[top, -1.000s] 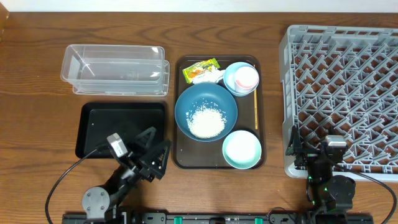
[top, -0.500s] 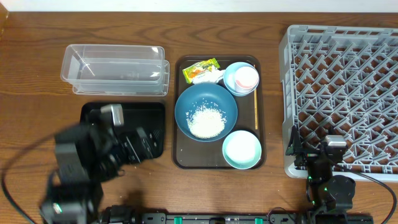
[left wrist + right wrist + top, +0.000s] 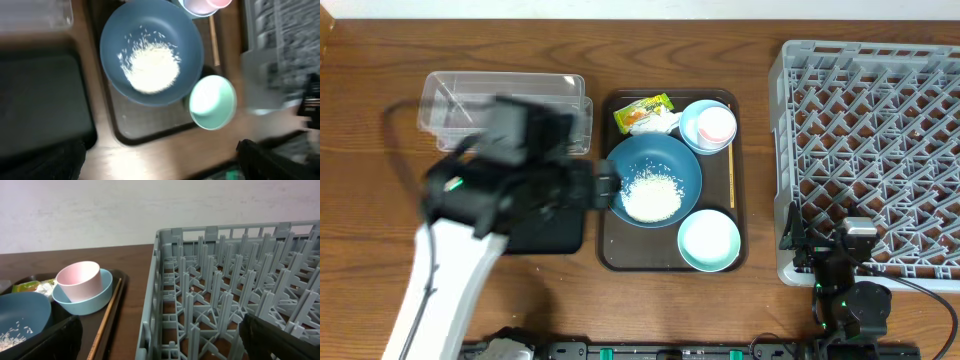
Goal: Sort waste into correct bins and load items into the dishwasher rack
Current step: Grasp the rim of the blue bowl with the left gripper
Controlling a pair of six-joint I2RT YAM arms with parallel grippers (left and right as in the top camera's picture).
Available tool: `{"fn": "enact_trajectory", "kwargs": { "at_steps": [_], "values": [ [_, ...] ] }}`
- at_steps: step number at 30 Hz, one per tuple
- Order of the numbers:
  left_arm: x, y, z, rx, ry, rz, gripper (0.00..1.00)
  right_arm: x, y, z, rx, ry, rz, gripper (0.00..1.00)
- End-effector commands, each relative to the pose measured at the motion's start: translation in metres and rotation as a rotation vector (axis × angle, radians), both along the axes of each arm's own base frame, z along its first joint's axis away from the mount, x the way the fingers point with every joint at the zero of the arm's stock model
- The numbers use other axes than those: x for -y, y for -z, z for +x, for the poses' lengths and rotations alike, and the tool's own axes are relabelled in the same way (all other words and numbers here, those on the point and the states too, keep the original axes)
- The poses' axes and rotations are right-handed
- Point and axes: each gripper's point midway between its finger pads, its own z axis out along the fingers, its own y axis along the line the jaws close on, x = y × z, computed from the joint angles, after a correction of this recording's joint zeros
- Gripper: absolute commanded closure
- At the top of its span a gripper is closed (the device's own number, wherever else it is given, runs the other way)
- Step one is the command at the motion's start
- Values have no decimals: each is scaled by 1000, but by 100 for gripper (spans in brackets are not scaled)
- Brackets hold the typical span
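Observation:
I need to swing my left gripper across and down onto the dark-blue bowl's chopstick-side rim (image 3: 699,194) (image 3: 200,70) next, because it is below my left gripper and to its right in the overhead view.
On the brown serving tray, the dark-blue bowl (image 3: 650,155) holds white rice (image 3: 652,196). Behind it lie the yellow-green wrapper (image 3: 642,112) and a bit of white tissue (image 3: 667,123). The pink cup (image 3: 716,124) sits in the light-blue bowl (image 3: 691,131). The mint-green bowl (image 3: 709,240) is in front, and the chopstick (image 3: 731,175) lies along the right rim. My left gripper (image 3: 605,188) hangs open and empty at the blue bowl's left edge, blurred. My right gripper (image 3: 820,245) rests open at the grey rack's (image 3: 880,150) near-left corner.
The clear tub (image 3: 450,100) and black tray (image 3: 550,235) lie left of the brown tray (image 3: 605,255), both partly covered by my left arm. The right wrist view shows the rack wall (image 3: 165,280) close ahead, with the cup (image 3: 78,280) to its left.
My left arm has swung up from the table's front edge, across the black tray, to the blue bowl's left side. The right arm has not moved.

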Motion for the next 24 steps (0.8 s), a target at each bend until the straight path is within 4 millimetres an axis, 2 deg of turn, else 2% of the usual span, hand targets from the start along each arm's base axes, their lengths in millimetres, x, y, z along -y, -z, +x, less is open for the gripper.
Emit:
{"fn": "enact_trajectory", "kwargs": {
  "at_steps": [1, 6, 9, 12, 17, 19, 24],
  "values": [
    [12, 1, 21, 86, 9, 146, 1, 2, 2, 0, -5, 6, -12, 1],
    [63, 20, 34, 86, 84, 110, 1, 2, 2, 0, -5, 6, -12, 1],
    [85, 35, 43, 67, 75, 93, 1, 2, 2, 0, -5, 6, -12, 1],
    [104, 55, 46, 44, 112, 109, 1, 2, 2, 0, -5, 6, -12, 1],
    [136, 99, 39, -14, 197, 170, 5, 2, 1, 0, -4, 6, -12, 1],
    [144, 117, 40, -16, 208, 214, 13, 2, 1, 0, -4, 6, -12, 1],
    [153, 147, 55, -8, 113, 263, 15, 2, 2, 0, -5, 6, -12, 1]
  ]
}}
